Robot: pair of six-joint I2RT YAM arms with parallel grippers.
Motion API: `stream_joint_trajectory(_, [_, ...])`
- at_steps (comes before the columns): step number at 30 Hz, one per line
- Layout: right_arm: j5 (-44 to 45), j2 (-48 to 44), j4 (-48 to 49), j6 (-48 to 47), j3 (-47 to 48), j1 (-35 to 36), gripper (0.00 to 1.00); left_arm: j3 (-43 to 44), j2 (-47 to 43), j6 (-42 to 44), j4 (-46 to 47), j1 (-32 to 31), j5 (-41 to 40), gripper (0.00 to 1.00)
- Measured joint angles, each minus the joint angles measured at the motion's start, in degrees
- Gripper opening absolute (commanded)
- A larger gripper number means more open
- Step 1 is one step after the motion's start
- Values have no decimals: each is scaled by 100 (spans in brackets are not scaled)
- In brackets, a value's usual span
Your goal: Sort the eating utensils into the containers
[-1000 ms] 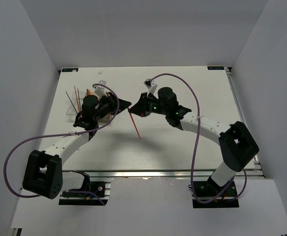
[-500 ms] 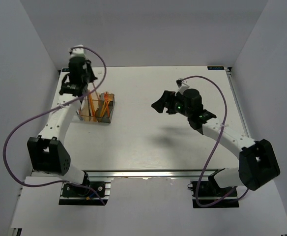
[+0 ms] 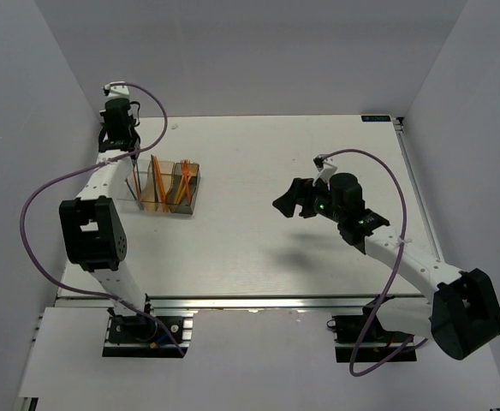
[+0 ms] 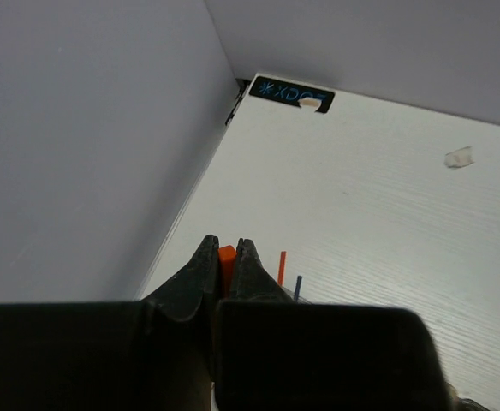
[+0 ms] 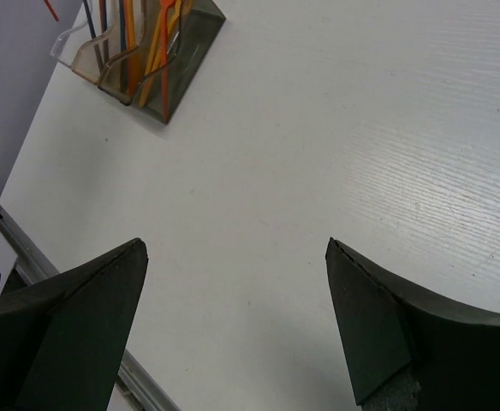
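My left gripper should next move its utensil toward the nearby wall, lower it over the clear end bin (image 3: pixel 129 190) and let go, as other utensils already stand there.
The containers (image 3: pixel 169 185) are three joined bins at the left of the table: clear, tan-orange and dark grey. They also show in the right wrist view (image 5: pixel 139 47), with several orange, red and dark blue utensils (image 5: pixel 151 43) standing in them. My left gripper (image 3: pixel 127 157) hangs just above the clear end bin. It is shut (image 4: pixel 224 244) on a thin orange utensil (image 4: pixel 226 257), and the tips of an orange stick (image 4: pixel 281 267) and a blue stick (image 4: pixel 297 287) poke up beside it. My right gripper (image 3: pixel 287 202) hovers over mid-table, open (image 5: pixel 237 244) and with nothing in it.
The left wall (image 4: pixel 87 145) stands close beside the left gripper, and the table's back left corner carries a black label (image 4: pixel 289 92). A small scrap (image 4: pixel 459 157) lies on the table near the back. The table's front rail (image 5: pixel 27 248) runs below the right gripper.
The red-orange stick that was held over mid-table is gone from there. My left arm swung from the centre to the back left over the bins. My right gripper opened and drew back to the right.
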Motion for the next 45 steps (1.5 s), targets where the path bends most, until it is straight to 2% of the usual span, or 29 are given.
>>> stream_joint_trajectory(11, [-87,-184,125,-13,-24,0,89,-514,240,-337,614,544,286,0])
stream_joint_trajectory(19, [-70,-83,162,-11,-24,0,89,-859,282,-706,925,595,597,2])
stream_joint_trajectory(21, [-63,-70,162,-9,-24,0,89,-964,319,-828,957,595,643,10])
stream_joint_trajectory(22, [-59,-70,162,-9,-24,0,89,-1014,341,-874,955,595,654,17])
stream_joint_trajectory(23, [-46,-70,164,-9,-24,0,89,-1073,352,-916,955,597,664,32])
stream_joint_trajectory(24, [-44,-70,162,-11,-24,0,89,-1121,358,-925,938,599,667,40])
stream_joint_trajectory(29, [39,-72,149,-11,-24,0,89,-1276,315,-1130,918,605,629,66])
stream_joint_trajectory(30, [52,-72,136,-13,-24,0,89,-1331,264,-1163,903,605,623,74])
stream_joint_trajectory(33, [90,-76,76,-17,-22,0,89,-1436,-15,-1252,734,605,625,84])
stream_joint_trajectory(37, [223,-125,-94,-57,-2,2,89,-1419,-804,-1311,398,605,748,90])
stream_joint_trajectory(38, [271,-140,-179,-72,22,2,89,-1377,-1119,-1360,247,605,785,97])
stream_joint_trajectory(45, [892,-584,-1001,-382,293,7,89,-1233,-3091,-2131,-793,605,1086,98])
